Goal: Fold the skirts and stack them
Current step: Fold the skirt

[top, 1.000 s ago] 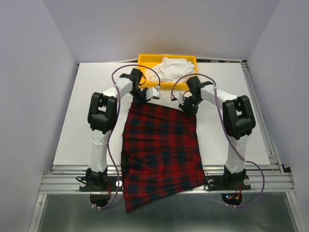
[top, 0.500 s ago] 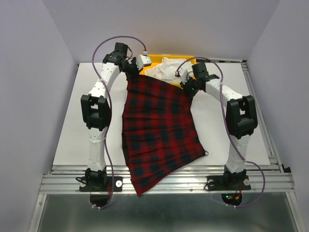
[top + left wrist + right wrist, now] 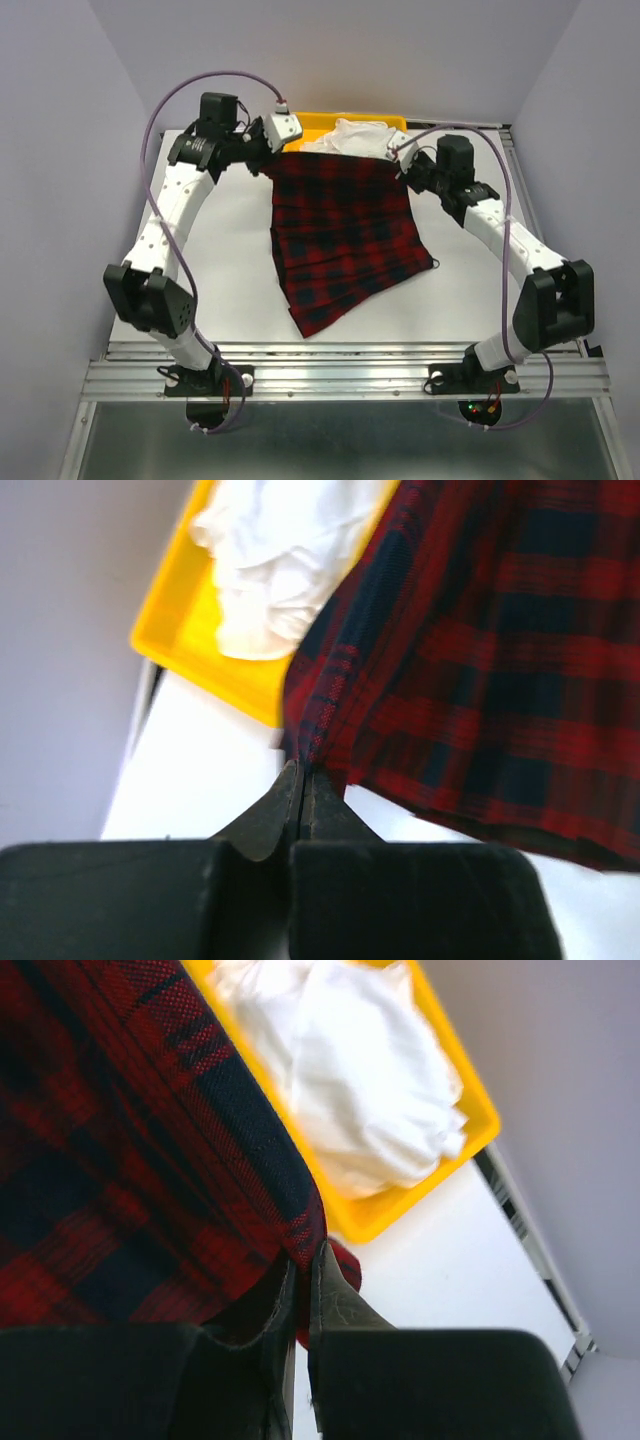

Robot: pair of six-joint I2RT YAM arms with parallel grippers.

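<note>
The right gripper brings the held edge back and down next, releasing it at the skirt's near corner by the loop point(image 3: 424, 261), which is below and back from it.
A red and dark blue plaid skirt point(image 3: 340, 235) hangs by its far edge between my two grippers, its lower part lying on the white table point(image 3: 200, 260). My left gripper point(image 3: 270, 160) is shut on the skirt's far left corner point(image 3: 305, 745). My right gripper point(image 3: 402, 165) is shut on the far right corner point(image 3: 300, 1230). Both hold the edge up just in front of the yellow bin point(image 3: 310, 124). A white garment point(image 3: 352, 137) lies crumpled in that bin and shows in the left wrist view point(image 3: 280, 560) and the right wrist view point(image 3: 350, 1080).
The yellow bin point(image 3: 185, 630) stands at the table's far edge, right behind the raised skirt; its rim also shows in the right wrist view point(image 3: 400, 1210). A metal rail point(image 3: 350, 365) runs along the near edge. Grey walls close in on both sides.
Both arms have reached further back and up, carrying the skirt's far edge toward the bin. The skirt's near hem has been dragged off the front rail onto the table.
</note>
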